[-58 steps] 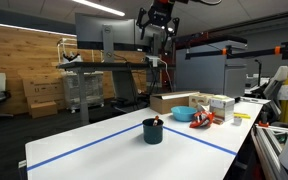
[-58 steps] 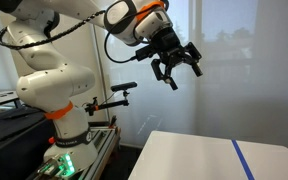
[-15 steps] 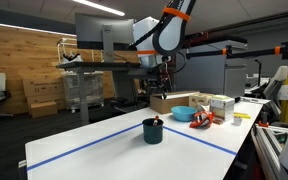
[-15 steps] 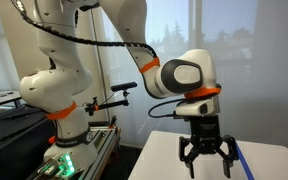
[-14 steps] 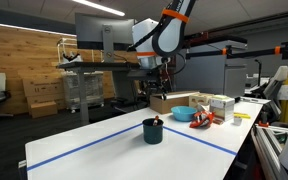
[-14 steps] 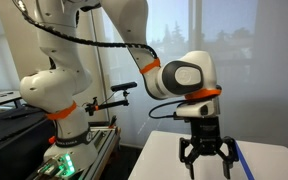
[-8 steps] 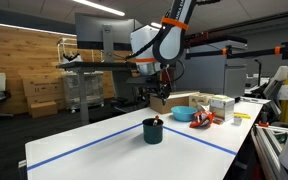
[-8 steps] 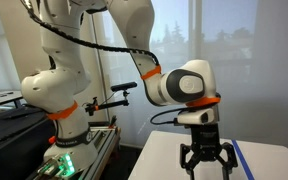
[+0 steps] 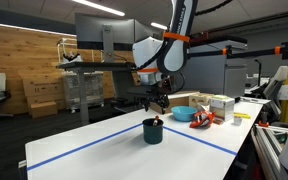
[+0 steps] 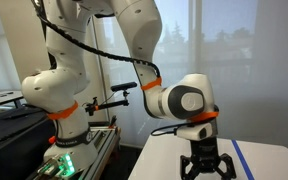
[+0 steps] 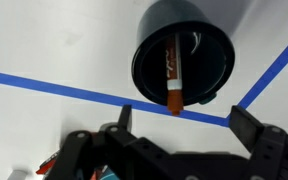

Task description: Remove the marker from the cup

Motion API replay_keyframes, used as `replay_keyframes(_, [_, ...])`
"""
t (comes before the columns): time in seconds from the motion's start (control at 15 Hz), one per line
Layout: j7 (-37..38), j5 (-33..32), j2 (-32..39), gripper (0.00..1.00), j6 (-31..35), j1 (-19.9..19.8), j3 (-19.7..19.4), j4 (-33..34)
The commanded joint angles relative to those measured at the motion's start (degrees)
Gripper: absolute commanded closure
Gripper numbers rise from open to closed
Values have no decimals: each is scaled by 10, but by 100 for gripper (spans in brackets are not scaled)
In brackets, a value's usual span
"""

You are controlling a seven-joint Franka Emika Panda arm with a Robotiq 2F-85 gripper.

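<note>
The marker's orange-red end is below my gripper, so my gripper will next lower its open, spread fingers and close them around that end.
The dark cup (image 9: pixel 152 131) stands on the white table (image 9: pixel 104 150), between blue tape lines. The red marker (image 9: pixel 159 120) leans inside it, its end poking above the rim. In the wrist view the cup (image 11: pixel 149 55) is seen from above with the marker (image 11: pixel 171 76) lying across its inside, orange-red end over the near rim. My gripper (image 9: pixel 156 104) hangs open and empty a little above the cup; it also shows in an exterior view (image 10: pixel 204 166) and in the wrist view (image 11: pixel 184 122), fingers spread on either side below the cup.
A light blue bowl (image 9: pixel 183 114) with orange-red clutter (image 9: pixel 203 118) and boxes (image 9: pixel 216 104) sit at the table's far end. Blue tape lines (image 11: pixel 54 86) cross the table. The robot base (image 10: pixel 59 100) stands behind the table edge.
My gripper has come down steadily from high above the table to just over the cup, staying open. The cup and marker have not moved.
</note>
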Motion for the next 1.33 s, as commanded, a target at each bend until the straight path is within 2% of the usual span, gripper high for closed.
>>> replay_keyframes(0.0, [35, -25, 26, 0, 26, 9, -12, 14])
replay_keyframes(0.53, [67, -55, 64, 0, 52, 25, -35, 34])
replay_keyframes(0.67, [76, -62, 70, 13, 57, 29, -39, 38])
replay_keyframes(0.73, [79, -63, 72, 30, 59, 30, -40, 38])
replay_keyframes(0.8, [83, -67, 74, 31, 61, 34, -42, 38])
replay_keyframes(1.07, [95, -72, 76, 64, 66, 46, -48, 35])
replay_keyframes(1.2, [101, -79, 80, 67, 67, 54, -54, 34])
replay_keyframes(1.27, [104, -81, 81, 64, 65, 57, -56, 34])
